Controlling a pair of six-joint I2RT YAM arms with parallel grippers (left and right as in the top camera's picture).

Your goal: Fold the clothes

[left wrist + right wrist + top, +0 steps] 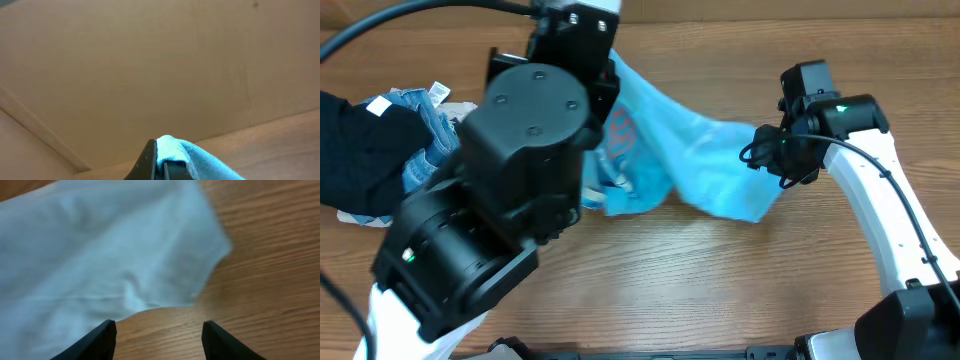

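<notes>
I will move my left gripper to the left in the overhead view, then down to release, since the tabletop beside the clothes pile is below, on that side.
The light-blue T-shirt hangs stretched from the top middle of the table down to the right, with red-and-white print showing near its left part. My left gripper is shut on a fold of the shirt, held up high; the big left arm hides the grip point in the overhead view. My right gripper is open and empty, just off the shirt's lower edge, above bare wood. In the overhead view the right gripper is at the shirt's right end.
A pile of other clothes, dark fabric and blue denim, lies at the left edge. The wooden table spreads across the front. The left arm covers much of the left middle.
</notes>
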